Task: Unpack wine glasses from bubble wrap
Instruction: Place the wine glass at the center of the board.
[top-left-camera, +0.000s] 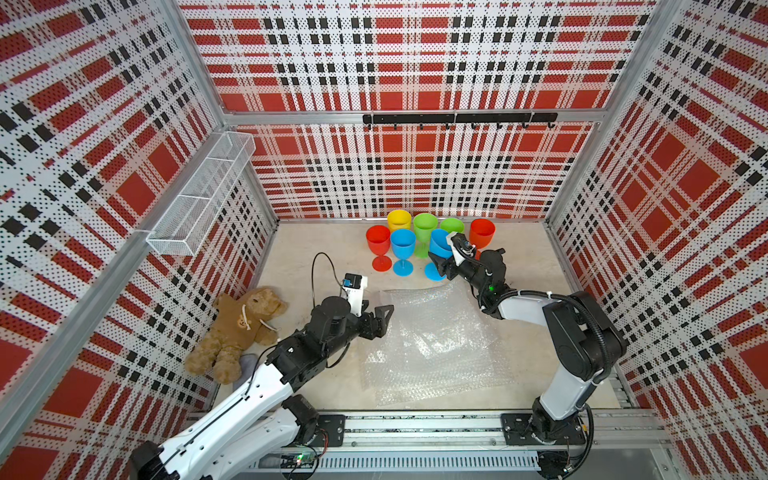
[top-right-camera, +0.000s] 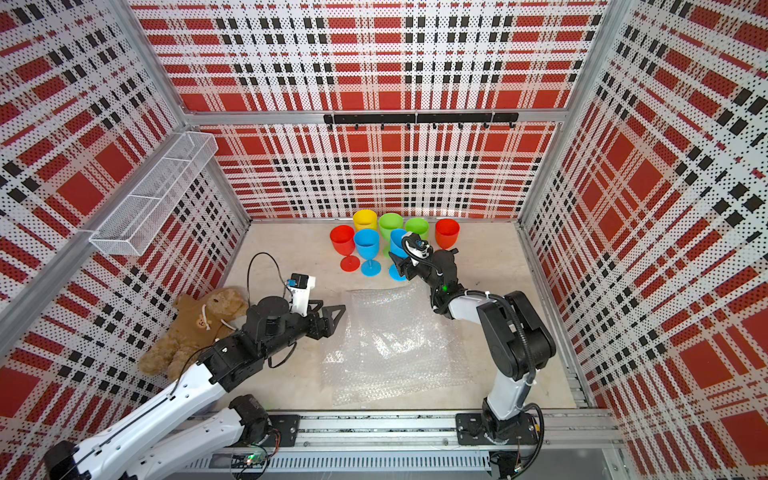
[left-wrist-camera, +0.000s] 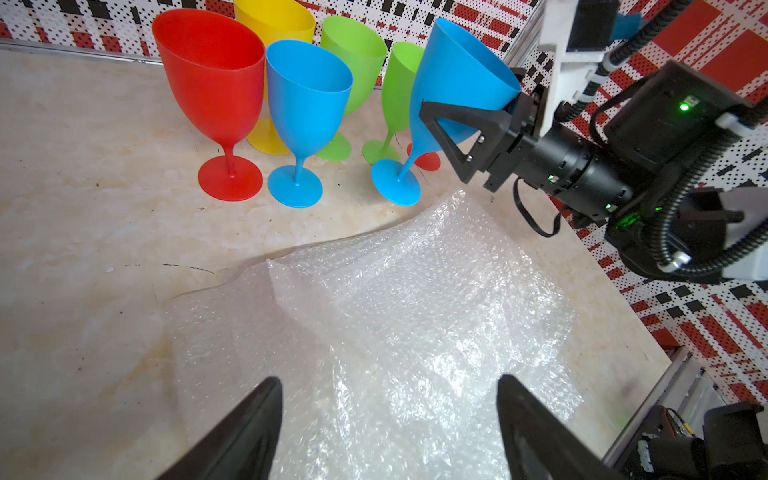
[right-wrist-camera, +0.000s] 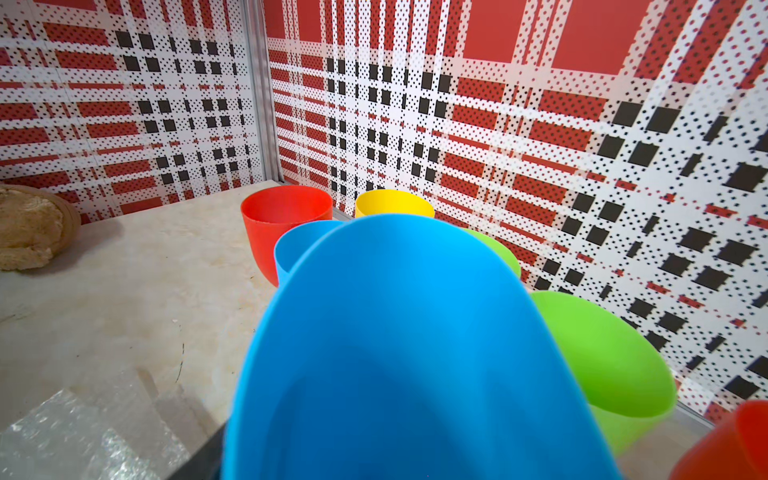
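My right gripper eases toward the bare tabletop beside the first blue (top-left-camera: 402, 245) wine glass next and tips its own glass upright to release it, because that glass leans.
Several wine glasses stand unwrapped near the back wall: red (top-left-camera: 378, 243), blue (top-left-camera: 402, 245), yellow (top-left-camera: 399, 219), two green (top-left-camera: 424, 226) (top-left-camera: 451, 225) and another red (top-left-camera: 482, 232). My right gripper (top-left-camera: 441, 254) is shut on the bowl of a second blue wine glass (left-wrist-camera: 457, 70). That glass leans, with its foot on the table. In the right wrist view its bowl (right-wrist-camera: 407, 353) hides the jaws. The bubble wrap (top-left-camera: 432, 345) lies empty and spread out flat in the middle of the table. My left gripper (left-wrist-camera: 388, 380) hangs open over its left edge, holding nothing.
A brown teddy bear (top-left-camera: 237, 328) lies at the left wall with a grey cloth (top-left-camera: 249, 361) by its legs. A white wire basket (top-left-camera: 199, 195) hangs on the left wall. A black hook rail (top-left-camera: 457, 118) runs along the back wall.
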